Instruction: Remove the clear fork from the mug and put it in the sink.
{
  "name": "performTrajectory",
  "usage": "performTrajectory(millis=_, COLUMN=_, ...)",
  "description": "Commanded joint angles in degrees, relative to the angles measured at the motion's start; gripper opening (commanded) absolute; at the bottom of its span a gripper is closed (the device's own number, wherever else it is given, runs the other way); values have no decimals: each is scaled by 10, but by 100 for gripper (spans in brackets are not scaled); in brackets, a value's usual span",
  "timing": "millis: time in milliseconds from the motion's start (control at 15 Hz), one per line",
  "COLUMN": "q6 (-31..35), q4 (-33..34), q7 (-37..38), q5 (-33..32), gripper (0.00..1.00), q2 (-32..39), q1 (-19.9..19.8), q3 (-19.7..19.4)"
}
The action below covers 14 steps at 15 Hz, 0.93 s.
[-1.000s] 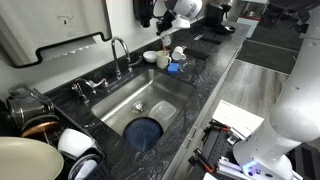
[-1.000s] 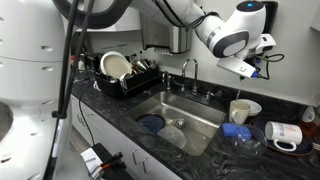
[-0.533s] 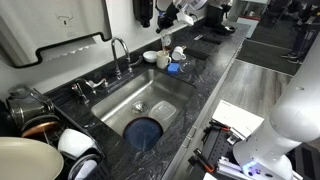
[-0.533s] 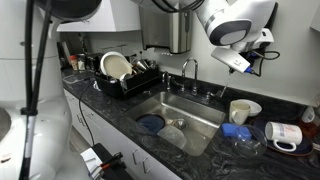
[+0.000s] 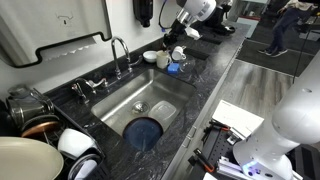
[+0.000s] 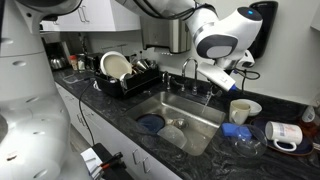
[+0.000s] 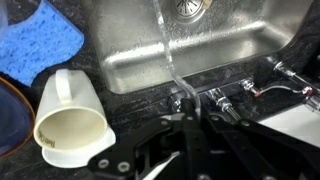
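My gripper will next move back and down to the basin's end by the mug to release the fork, because that end is below my gripper and back from it.
In the wrist view my gripper is shut on the clear fork, a thin see-through strip that reaches from the jaws out over the sink. The cream mug stands to the left of the jaws, and I see nothing inside it. In both exterior views the gripper hangs above the counter between the mug and the steel sink. The fork shows in the second exterior view as a thin see-through strip reaching down from the gripper toward the sink, but is hard to make out in the first.
The chrome tap stands behind the sink. A blue sponge lies near the mug. A blue plate lies in the basin. A dish rack and a white mug flank the sink.
The gripper has moved from above the mug toward the sink and lower, with the fork in it.
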Motion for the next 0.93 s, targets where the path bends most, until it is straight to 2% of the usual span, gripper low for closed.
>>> performTrajectory(millis=0, q6=48, q4=-90, q7=-25, q5=-2, gripper=1, q2=-38, q1=37, q3=-12)
performTrajectory(millis=267, q6=110, q4=-142, q7=-23, q5=-9, gripper=1, q2=-35, q1=72, q3=-5)
performTrajectory(millis=533, q6=219, q4=-187, q7=-29, q5=-13, gripper=1, q2=-23, q1=104, q3=5)
performTrajectory(millis=867, q6=313, q4=-217, q7=28, q5=-98, gripper=1, q2=19, q1=130, q3=4)
